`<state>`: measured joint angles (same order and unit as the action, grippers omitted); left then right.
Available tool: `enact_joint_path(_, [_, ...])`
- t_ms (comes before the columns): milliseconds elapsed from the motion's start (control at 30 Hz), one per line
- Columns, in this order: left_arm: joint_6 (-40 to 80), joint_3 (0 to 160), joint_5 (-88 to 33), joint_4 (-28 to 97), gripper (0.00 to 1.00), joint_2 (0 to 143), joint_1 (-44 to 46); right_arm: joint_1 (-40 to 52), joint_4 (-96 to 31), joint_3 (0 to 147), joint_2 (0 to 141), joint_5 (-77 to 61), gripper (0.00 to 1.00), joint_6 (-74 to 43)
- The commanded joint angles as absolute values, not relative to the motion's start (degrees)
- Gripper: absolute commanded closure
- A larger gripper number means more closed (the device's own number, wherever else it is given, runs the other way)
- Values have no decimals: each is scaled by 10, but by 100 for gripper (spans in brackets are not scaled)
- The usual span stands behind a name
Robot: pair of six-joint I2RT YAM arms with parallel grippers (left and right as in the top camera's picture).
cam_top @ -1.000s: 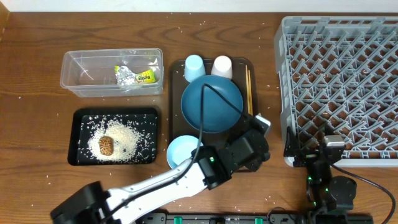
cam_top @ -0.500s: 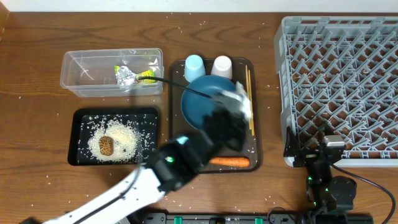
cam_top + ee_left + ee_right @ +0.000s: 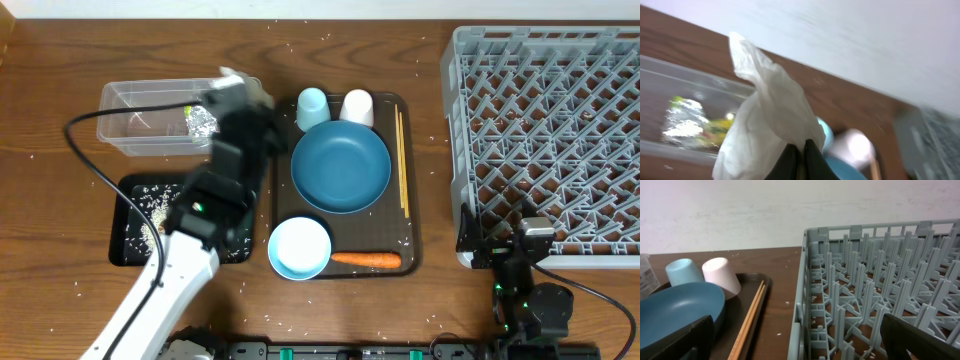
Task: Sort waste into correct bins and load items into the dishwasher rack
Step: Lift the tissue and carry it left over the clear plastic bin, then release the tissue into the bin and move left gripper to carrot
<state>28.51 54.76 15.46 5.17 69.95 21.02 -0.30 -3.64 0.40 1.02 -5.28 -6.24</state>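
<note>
I will next move my left gripper left in the overhead view to the green-yellow wrapper (image 3: 203, 122) in the tub and let go of the napkin there.
My left gripper (image 3: 240, 100) is shut on a crumpled white napkin (image 3: 770, 115) and holds it above the right end of the clear tub (image 3: 130, 115); its jaws (image 3: 801, 147) pinch the napkin's lower edge. The green-yellow wrapper (image 3: 203, 122) lies in the tub, also seen in the left wrist view (image 3: 690, 120). The black tray (image 3: 135, 190) holds rice (image 3: 150, 205); my arm hides the brown lump. On the brown tray (image 3: 410, 230) are the dark-blue plate (image 3: 340, 167), light-blue bowl (image 3: 300, 248), carrot (image 3: 365, 260), light-blue cup (image 3: 313, 104), white cup (image 3: 357, 106) and chopsticks (image 3: 402, 160). My right gripper (image 3: 800, 340) is open and empty beside the rack (image 3: 545, 140).
Loose rice grains are scattered over the wooden table. The right arm's base (image 3: 520, 290) sits at the front edge, close to the rack's front left corner. A black cable (image 3: 90, 150) loops from the left arm over the tub.
My left arm has swung from the front of the brown tray back and left to the clear tub, carrying the white napkin. The bowl and carrot are uncovered. The right arm has not moved.
</note>
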Motion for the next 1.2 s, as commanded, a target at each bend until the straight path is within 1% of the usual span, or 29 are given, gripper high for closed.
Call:
enact_joint_path(0, [286,550,176,28,94,729,153,-6,-39,3,9,-49,1,-55])
enact_joint_path(233, [286,550,176,-39,92,800,79,-6,-39,3,9,-49,1,-55])
enact_joint_path(367, [286,550,176,-57,87,837,56,-6,-39,3,9,-49,1,-55])
enact_joint_path(400, [286,550,176,-57,78,844,51,-6,-39,3,9,-49,1,-55])
enact_joint_path(433, [286,550,176,-57,66,850,48,-6,-39,3,9,-49,1,-55])
enact_joint_path(467, [286,550,176,-57,44,854,47,-6,-39,3,9,-49,1,-55])
enact_joint_path(500, [286,550,176,-57,30,856,45,-6,-39,3,9,-49,1,-55])
enact_joint_path(533, [286,550,176,-57,25,856,44,-6,-39,3,9,-49,1,-55])
enact_joint_path(700, [283,550,175,-50,20,847,43,-6,-39,3,9,-49,1,-55])
enact_joint_path(767, [284,550,162,-35,14,835,43,-6,-39,3,9,-49,1,-55])
enact_joint_path(800, [284,550,145,-22,11,825,43,-6,-39,3,9,-49,1,-55])
enact_joint_path(867, [284,550,106,11,7,804,43,-6,-39,3,9,-49,1,-55])
enact_joint_path(933, [284,550,57,61,0,776,43,-6,-39,3,9,-49,1,-55])
enact_joint_path(967, [284,550,31,89,2,762,43,-6,-39,3,9,-49,1,-55])
enact_joint_path(1033, [284,550,-36,151,2,734,43,-6,-39,3,9,-49,1,-55])
enact_joint_path(1167, [290,550,-224,260,2,693,44,-6,-39,3,9,-49,1,-55])
